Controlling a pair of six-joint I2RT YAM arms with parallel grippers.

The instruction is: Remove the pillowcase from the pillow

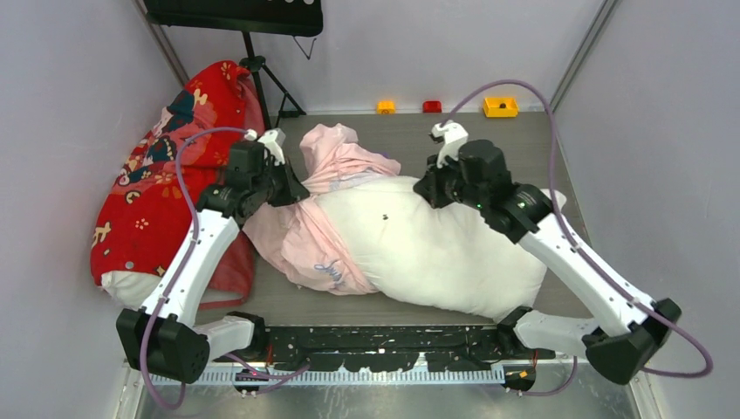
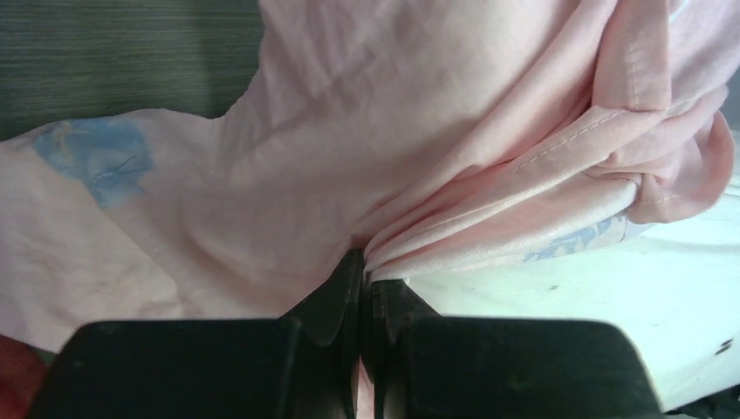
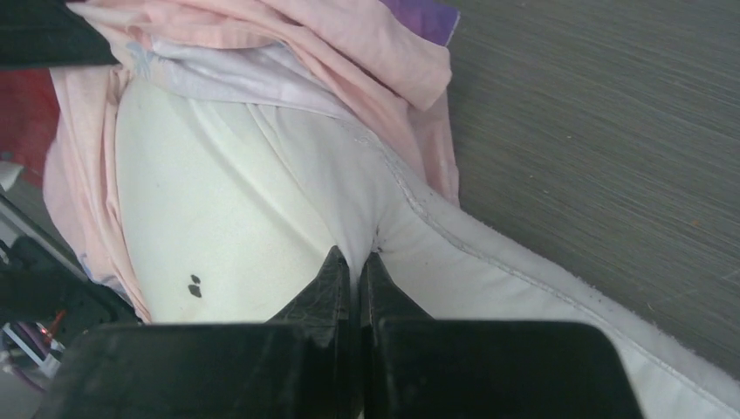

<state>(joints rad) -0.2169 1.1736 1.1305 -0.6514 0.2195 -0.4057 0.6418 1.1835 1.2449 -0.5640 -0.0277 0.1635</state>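
My right gripper pulls the pillow, one end still cased, away from the pillowcase [image 1: 301, 240] next, then outward, and releases it. Bare grey table lies outward of the gripper.
The plump white pillow [image 1: 436, 249] lies across the middle of the table, most of it bare. The pale pink pillowcase [image 1: 301, 240] with blue lettering is bunched over its left end and trails back toward the far edge. My left gripper [image 1: 292, 188] is shut on a gathered fold of the pillowcase [image 2: 489, 227] at the pillow's left end. My right gripper [image 1: 428, 188] is shut on a pinch of the pillow [image 3: 262, 209] near its far seam, at the upper middle. The pillowcase also shows in the right wrist view [image 3: 349, 44].
A second pillow in a red cartoon-patterned case [image 1: 161, 188] leans at the left wall. A tripod stand [image 1: 262, 78] rises behind it. Small yellow [image 1: 386, 106], red [image 1: 432, 106] and yellow [image 1: 500, 106] blocks sit along the far edge. Grey table [image 3: 611, 131] lies right of the pillow.
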